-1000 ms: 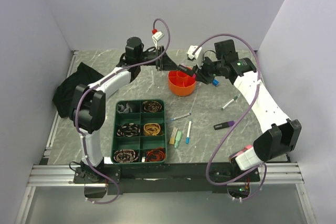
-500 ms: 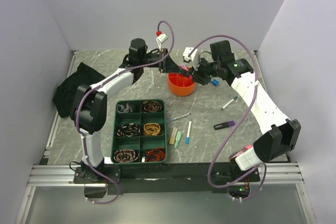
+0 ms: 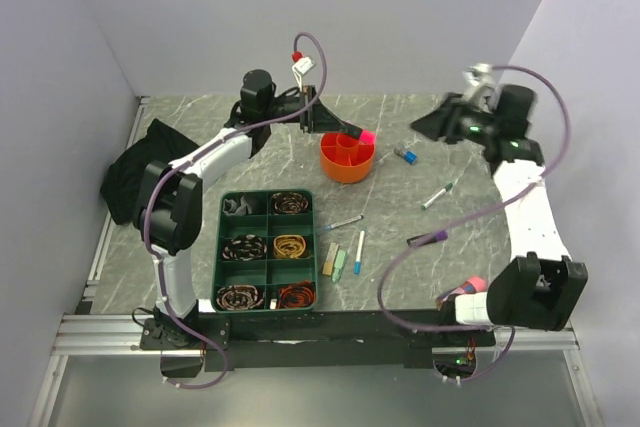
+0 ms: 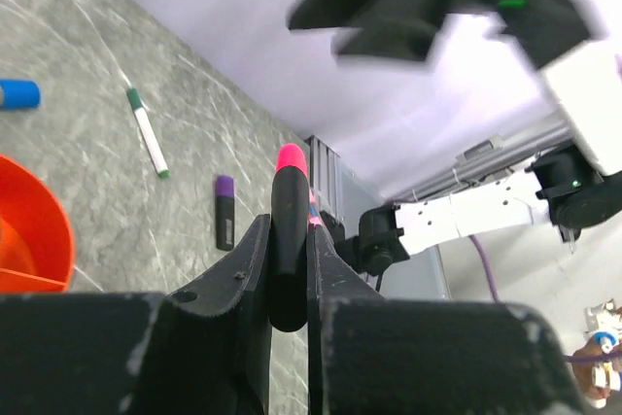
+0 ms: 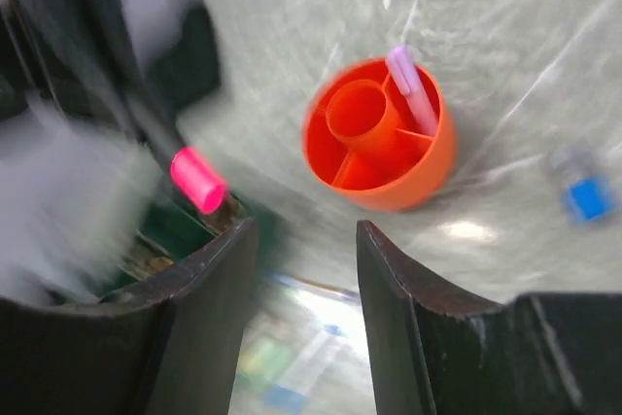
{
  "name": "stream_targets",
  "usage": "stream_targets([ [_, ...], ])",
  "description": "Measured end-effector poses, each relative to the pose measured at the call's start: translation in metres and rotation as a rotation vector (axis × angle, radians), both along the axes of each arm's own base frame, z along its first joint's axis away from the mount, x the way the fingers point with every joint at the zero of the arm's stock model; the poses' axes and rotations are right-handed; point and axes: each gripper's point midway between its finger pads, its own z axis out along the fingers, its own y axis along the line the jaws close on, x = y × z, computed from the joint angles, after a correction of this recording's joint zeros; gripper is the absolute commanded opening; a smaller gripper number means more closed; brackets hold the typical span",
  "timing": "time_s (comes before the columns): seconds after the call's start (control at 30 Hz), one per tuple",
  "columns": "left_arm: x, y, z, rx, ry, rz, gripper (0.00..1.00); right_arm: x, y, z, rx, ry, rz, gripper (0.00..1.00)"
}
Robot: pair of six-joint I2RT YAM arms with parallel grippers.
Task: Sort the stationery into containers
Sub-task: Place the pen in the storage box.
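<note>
Next, the right gripper goes left in the top view and brings its open fingers around that end of the marker. The pink cap (image 3: 364, 135) (image 5: 198, 180) juts from my left gripper.
My left gripper (image 3: 322, 120) is shut on a black marker with a pink cap (image 3: 364, 135), held level just above the far rim of the round orange pot (image 3: 347, 159). In the left wrist view the marker (image 4: 289, 203) sticks out between the closed fingers of the left gripper (image 4: 289, 226). My right gripper (image 3: 440, 123) is open and empty, far to the right of the pot. The right wrist view, through the right gripper (image 5: 303, 235), shows the pot (image 5: 384, 167) with a lilac pen (image 5: 412, 90) in one section.
Loose on the table: a blue-capped piece (image 3: 407, 155), a white pen with a green cap (image 3: 437, 194), a black and purple marker (image 3: 428, 238), two thin pens (image 3: 345, 221), green and beige blocks (image 3: 335, 262). A green divided tray (image 3: 267, 294) sits front left, a black cloth (image 3: 135, 172) at the left.
My right arm has swung away from the pot to the far right, its jaws open. My left gripper stays by the pot with the pink-capped marker in it.
</note>
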Motion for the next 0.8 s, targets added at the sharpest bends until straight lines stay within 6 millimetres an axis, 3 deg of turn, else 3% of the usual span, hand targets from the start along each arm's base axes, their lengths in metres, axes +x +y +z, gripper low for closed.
stream_targets([
  [0.07,0.006,0.004,0.006,-0.009,-0.005,0.018,0.01,0.009,-0.03,-0.003,0.205,0.105,-0.11,0.54],
  [0.13,0.011,0.007,0.012,-0.02,-0.019,0.032,0.01,0.01,-0.041,-0.017,0.377,0.229,-0.151,0.54],
  [0.27,0.015,0.011,0.019,-0.034,-0.023,0.046,0.01,0.001,-0.02,-0.026,0.594,0.407,-0.074,0.54],
  [0.47,0.007,-0.001,0.015,-0.031,-0.003,0.007,0.01,-0.012,0.003,0.017,0.661,0.336,0.11,0.52],
  [0.57,0.002,-0.013,0.008,-0.028,0.006,-0.026,0.01,-0.016,0.011,0.029,0.652,0.293,0.184,0.5],
  [0.8,-0.006,-0.034,-0.001,-0.024,0.012,-0.087,0.01,-0.008,0.028,0.018,0.622,0.32,0.283,0.51],
])
